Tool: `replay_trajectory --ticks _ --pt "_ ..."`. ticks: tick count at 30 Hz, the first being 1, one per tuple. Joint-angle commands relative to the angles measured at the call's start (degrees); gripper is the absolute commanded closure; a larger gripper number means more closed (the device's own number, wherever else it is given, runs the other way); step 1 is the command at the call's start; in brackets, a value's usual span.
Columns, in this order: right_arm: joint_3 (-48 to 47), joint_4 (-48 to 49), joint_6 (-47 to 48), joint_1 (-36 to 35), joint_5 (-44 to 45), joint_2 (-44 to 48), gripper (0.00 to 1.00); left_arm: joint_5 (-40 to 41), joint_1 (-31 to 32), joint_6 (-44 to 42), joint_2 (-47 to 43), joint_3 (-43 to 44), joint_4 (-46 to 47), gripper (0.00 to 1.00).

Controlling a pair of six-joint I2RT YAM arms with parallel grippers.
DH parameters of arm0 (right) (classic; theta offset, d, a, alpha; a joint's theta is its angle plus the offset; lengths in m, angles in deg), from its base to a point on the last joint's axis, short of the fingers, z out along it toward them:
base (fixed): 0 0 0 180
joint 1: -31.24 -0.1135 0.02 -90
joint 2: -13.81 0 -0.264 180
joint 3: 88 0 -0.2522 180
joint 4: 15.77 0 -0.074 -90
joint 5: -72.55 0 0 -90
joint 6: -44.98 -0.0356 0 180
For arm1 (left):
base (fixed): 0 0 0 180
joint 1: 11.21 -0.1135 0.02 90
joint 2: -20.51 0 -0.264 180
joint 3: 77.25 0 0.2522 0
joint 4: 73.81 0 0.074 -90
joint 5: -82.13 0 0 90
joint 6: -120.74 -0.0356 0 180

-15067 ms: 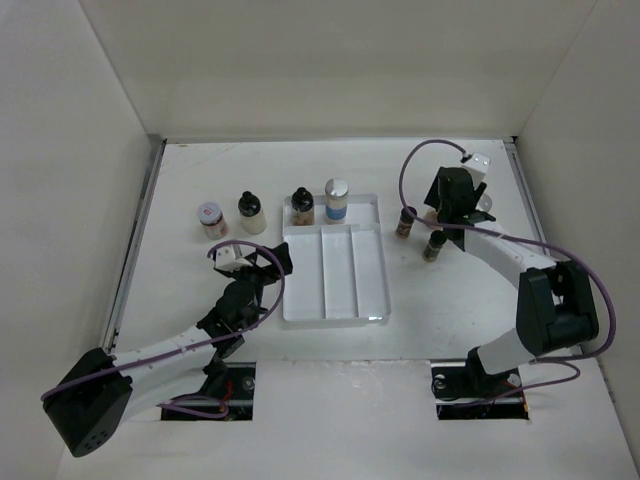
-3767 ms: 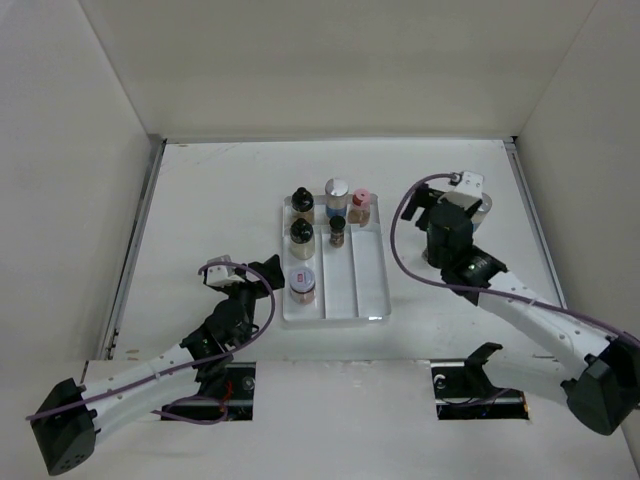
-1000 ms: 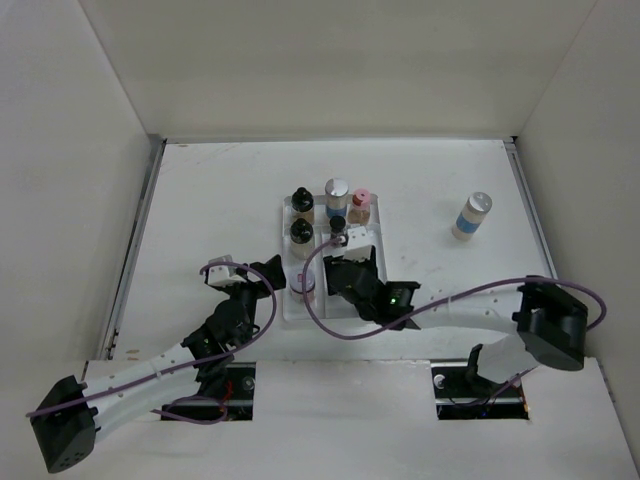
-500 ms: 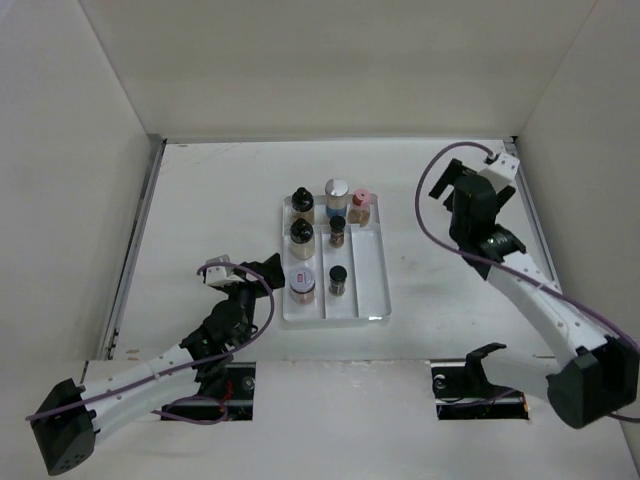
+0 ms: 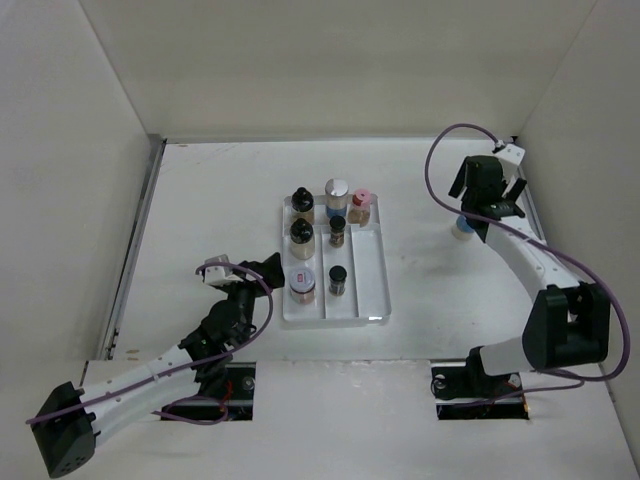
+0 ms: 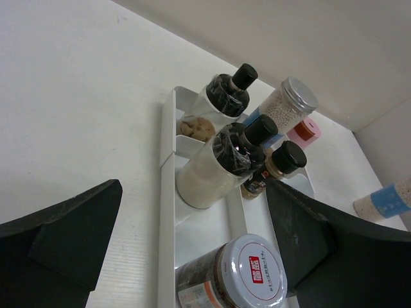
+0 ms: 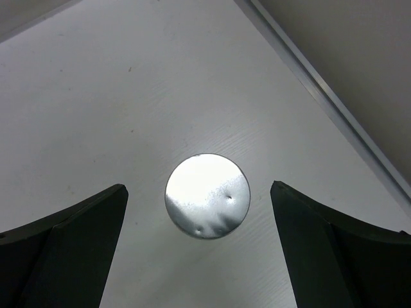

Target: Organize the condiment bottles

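Observation:
The silver cap of the lone blue-labelled bottle below sits centred between my right gripper's open fingers. My right gripper should lower them around its silver-capped top and close.
Several condiment bottles stand in the clear tray: two black-capped ones in its left lane, a white-lidded jar, a silver-capped one, a pink-capped one and two small dark ones. One bottle with a blue label stands alone at the right. My right gripper hangs open directly above it; its silver cap shows between the fingers. My left gripper is open and empty just left of the tray, facing the white-lidded jar.
White walls close the table on three sides. A metal strip runs along the right wall close to the lone bottle. The tray's right lane holds only the pink-capped bottle at its far end.
My right arm placed a small dark bottle in the tray's middle lane, then swung back right and now sits above the lone blue-labelled bottle. The left arm has barely moved.

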Motion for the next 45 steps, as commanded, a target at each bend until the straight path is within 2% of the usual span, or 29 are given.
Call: replay_trajectory --ticks 1,7,10,11,13,15,18,21,25,31,36,45 --pt "-0.6 0.5 0.1 1.0 -0.1 -1.2 0.00 -1.0 -0.6 -0.7 -0.4 -4.0 2.4 0.02" --pt "-2.3 1.2 -1.4 2.6 -4.4 -6.1 0.10 -1.1 -0.8 -0.8 -1.7 -4.5 2.4 0.02" --pt "-1.4 1.9 -2.5 2.9 -4.7 -7.1 0.11 -1.1 -0.5 -0.8 -1.3 -4.3 2.4 0.02" --pt "-0.8 2.9 -2.4 2.9 -4.6 -7.2 0.15 -1.1 -0.6 -0.7 -1.0 -4.2 2.5 0.02" --pt "0.2 4.4 -2.5 3.4 -4.4 -6.6 0.32 -1.2 -0.9 -0.6 -0.3 -4.1 2.5 0.02" --pt "0.6 4.6 -2.6 3.1 -4.2 -5.8 0.44 -1.2 -0.4 -0.7 -0.1 -4.1 2.8 0.02" --pt "1.6 4.8 -2.3 1.3 -2.8 -2.9 0.54 -1.2 -0.8 -0.7 -0.2 -4.1 3.0 0.02" --pt "3.0 4.7 -1.7 -3.4 -1.3 2.5 0.55 -1.2 -0.6 -0.7 -0.1 -4.1 3.0 0.02" --pt "5.9 5.4 -0.1 -15.1 -0.5 9.3 0.54 -0.2 -1.1 -0.5 0.5 -4.1 3.0 0.00" --pt "4.6 7.8 -0.3 -31.2 2.3 8.8 0.54 1.7 -0.7 -0.6 0.6 -3.8 2.8 0.00" --pt "3.3 10.5 -0.8 -36.3 1.8 4.6 0.54 2.3 -0.8 -0.5 0.2 -3.8 2.4 0.00" --pt "2.8 15.6 -0.4 -38.0 -0.1 -3.4 0.54 2.0 -1.1 -0.4 1.2 -2.7 1.3 0.00"
